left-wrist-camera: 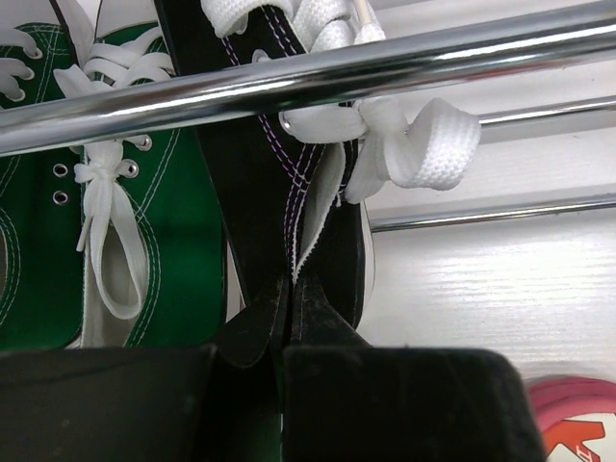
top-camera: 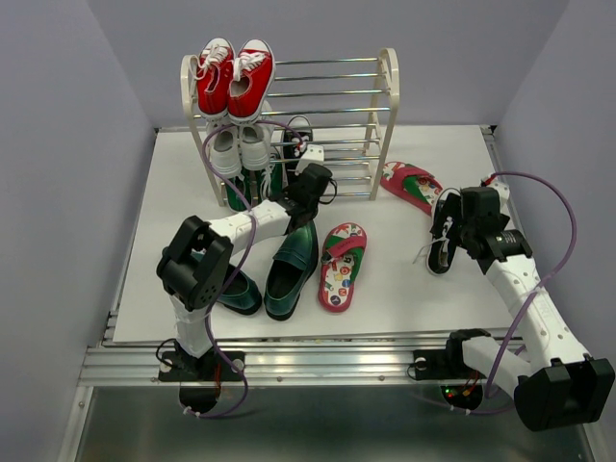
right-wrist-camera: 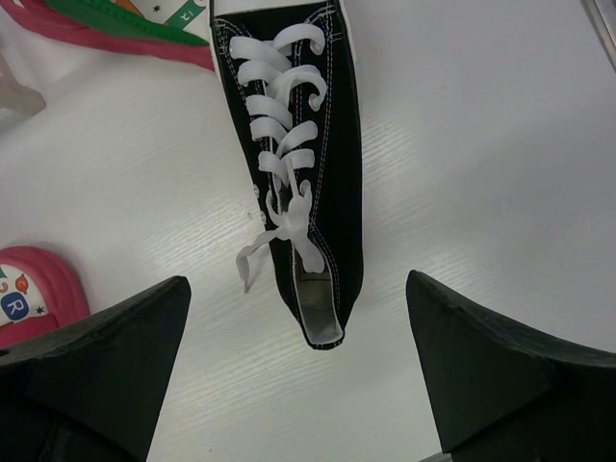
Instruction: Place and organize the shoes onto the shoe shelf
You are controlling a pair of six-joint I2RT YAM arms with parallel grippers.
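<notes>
The left gripper moves down toward the green canvas sneakers next and releases the heel, since the low-level spot beside them lies just below the gripper.
The shoe shelf [top-camera: 388, 87] stands at the back of the table. My left gripper [top-camera: 306, 166] reaches into its lower tier and is shut on the heel end of a black sneaker [left-wrist-camera: 260, 183], which lies under a chrome rod [left-wrist-camera: 385, 63]. My right gripper [right-wrist-camera: 296, 284] is open just above the second black sneaker [right-wrist-camera: 298, 144], which lies on the table [top-camera: 440, 252]. Two green loafers [top-camera: 294, 260] [top-camera: 234, 291] lie at the front left. One red flip-flop [top-camera: 342, 265] lies beside them. The other flip-flop [top-camera: 411, 185] lies right of the shelf.
Red sneakers [top-camera: 234, 77] sit on the shelf's top tier and white sneakers [top-camera: 239, 149] on the tier below. Green canvas sneakers [left-wrist-camera: 115, 192] sit on the low tier, left of the held shoe. Grey walls close in on the table's sides.
</notes>
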